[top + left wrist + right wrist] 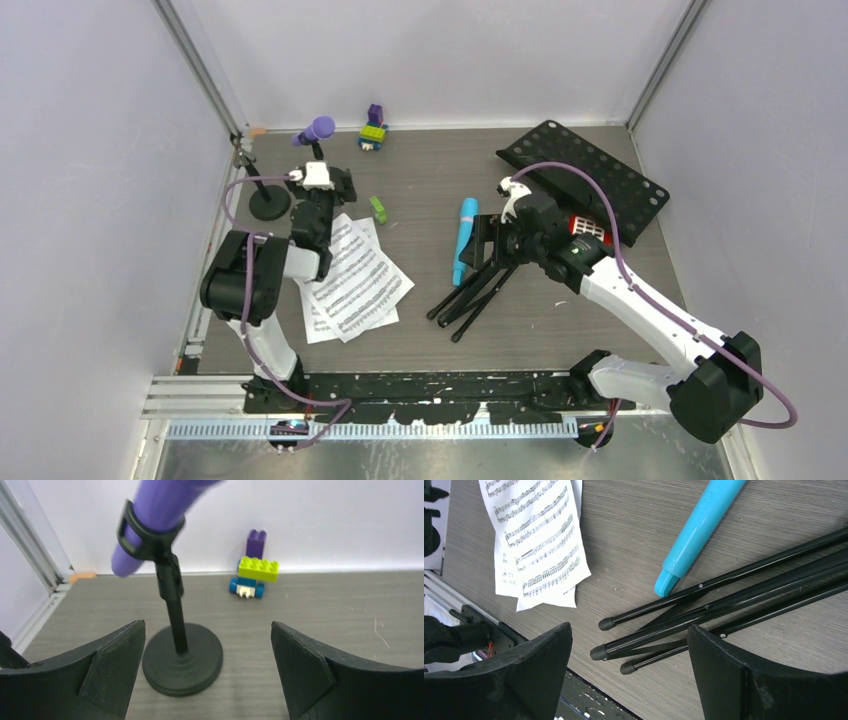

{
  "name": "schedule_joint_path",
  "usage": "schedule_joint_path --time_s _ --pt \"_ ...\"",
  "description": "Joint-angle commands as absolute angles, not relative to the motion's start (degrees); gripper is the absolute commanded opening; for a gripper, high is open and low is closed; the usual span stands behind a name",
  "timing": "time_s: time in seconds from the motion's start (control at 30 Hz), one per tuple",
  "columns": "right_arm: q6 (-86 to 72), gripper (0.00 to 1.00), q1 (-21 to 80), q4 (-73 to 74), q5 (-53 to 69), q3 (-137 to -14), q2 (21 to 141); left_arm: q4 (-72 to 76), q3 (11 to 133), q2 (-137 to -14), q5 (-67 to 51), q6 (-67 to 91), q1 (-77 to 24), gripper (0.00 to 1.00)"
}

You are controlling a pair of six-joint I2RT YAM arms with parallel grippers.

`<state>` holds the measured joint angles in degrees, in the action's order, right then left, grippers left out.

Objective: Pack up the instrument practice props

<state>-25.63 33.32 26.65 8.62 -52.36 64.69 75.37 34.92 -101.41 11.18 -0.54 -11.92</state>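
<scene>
The holder's stem (pixel 318 152) (pixel 175 615) is ahead, off-center between my open fingers, so I need to move my left gripper outward and to the left in the wrist view onto it.
The purple microphone (pixel 316 130) sits clipped in a black round-based holder (pixel 182 660) at the back left. My left gripper (pixel 318 182) is open just in front of it, and the holder's base lies ahead between the fingers, nearer the left one (pixel 207 630). A second, empty holder (pixel 269 203) stands to its left. White sheet-music pages (pixel 350 282) lie below the left gripper. The cyan microphone (pixel 465 238) lies flat mid-table. My right gripper (pixel 500 242) is open above the folded tripod legs (pixel 724 605) of the black perforated rack (pixel 585 180), which lies flat.
A stack of toy bricks (pixel 372 130) stands by the back wall, also in the left wrist view (pixel 252 572). A loose green brick (pixel 378 208) lies beside the pages. A red block with a white grid (pixel 588 227) lies by the rack. Walls close in left, right and back.
</scene>
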Motion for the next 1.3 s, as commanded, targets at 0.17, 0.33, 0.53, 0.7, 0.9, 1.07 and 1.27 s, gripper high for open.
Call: schedule_joint_path --time_s 0.17,0.33,0.53,0.7,0.9,1.07,1.27 --pt "-24.25 0.89 33.54 26.3 8.35 -53.52 64.55 82.09 41.14 -108.46 10.54 -0.27 -6.09 0.81" --pt "-24.01 0.89 33.55 25.87 8.18 -53.7 65.31 82.07 44.53 -111.77 8.8 2.2 -4.49 0.72" --pt "-23.63 0.89 33.53 25.76 8.3 -53.7 66.48 82.09 49.41 -115.95 5.36 4.7 -3.58 0.61" --pt "-23.43 0.89 33.53 26.05 7.91 -53.92 66.53 82.04 52.58 -119.03 4.22 5.71 -3.48 0.57" --pt "-23.18 0.89 33.55 26.22 7.87 -54.1 66.53 82.09 54.84 -121.46 5.37 6.82 -3.18 0.51" --pt "-23.12 0.89 33.55 26.21 7.91 -54.14 66.53 82.09 55.42 -122.35 5.61 9.04 -2.43 0.4" --pt "-23.12 0.9 33.53 26.37 7.78 -54.14 66.19 82.09 55.91 -122.19 2.77 10.34 -2.01 0.17"
